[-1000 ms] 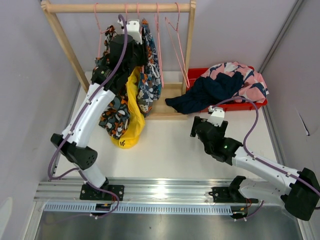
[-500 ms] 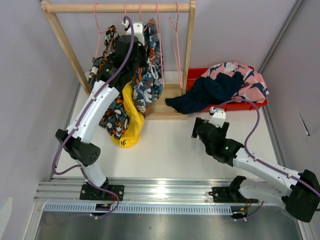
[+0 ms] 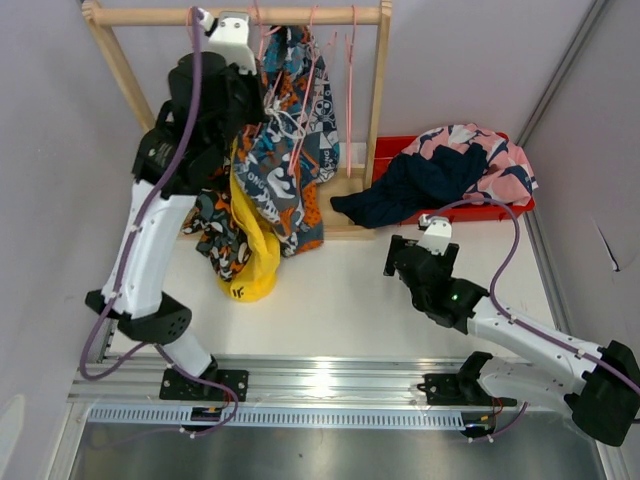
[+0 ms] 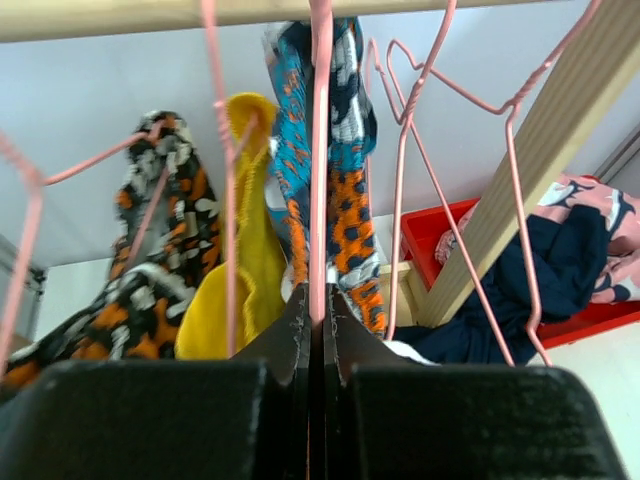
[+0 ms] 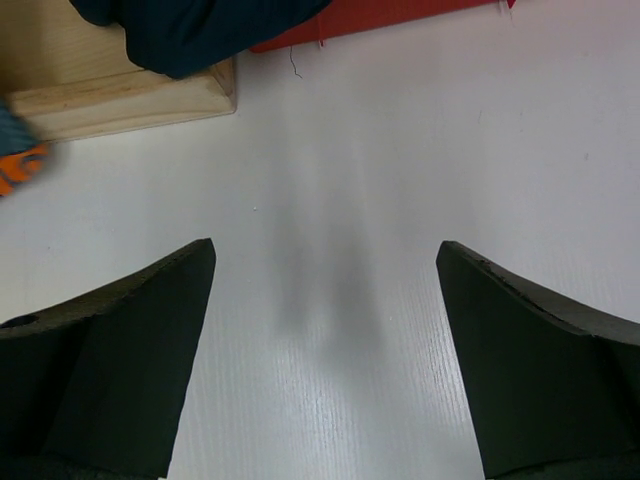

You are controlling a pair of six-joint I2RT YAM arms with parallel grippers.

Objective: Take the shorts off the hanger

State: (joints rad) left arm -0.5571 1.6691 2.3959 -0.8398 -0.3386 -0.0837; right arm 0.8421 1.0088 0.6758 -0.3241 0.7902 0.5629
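Note:
My left gripper is pinching the pink hanger. So I need to raise my open right gripper to the left in the top view and tilt it toward the blue-orange-white shorts' navy-and-white side (image 3: pixel 324 125).
My left gripper (image 3: pixel 260 58) is raised to the wooden rail (image 3: pixel 240 15) and is shut on a pink wire hanger (image 4: pixel 320 200); in the left wrist view the gripper (image 4: pixel 320 305) pinches the wire. The blue-orange-white print shorts (image 3: pixel 290 150) hang on it and show behind the wire (image 4: pixel 345 150). The yellow shorts (image 3: pixel 250 245) and the camouflage shorts (image 3: pixel 213 225) hang beside them, left of the held wire (image 4: pixel 250 260) (image 4: pixel 165 230). The navy shorts (image 3: pixel 410 185) and the pink shorts (image 3: pixel 480 150) lie in the red bin (image 3: pixel 500 210). My right gripper (image 3: pixel 395 255) is open and empty.
The wooden rack has a slanted right post (image 4: pixel 530 170) and a base board (image 5: pixel 130 95). Bare pink hangers (image 3: pixel 350 60) hang at the rail's right end. My right gripper (image 5: pixel 325 290) hovers over the white table (image 5: pixel 330 180), near the bin's edge (image 5: pixel 380 15).
My left arm has risen to the rail, lifting the held hanger. The blue-orange print shorts swung up and spread to the right. The right arm has not moved.

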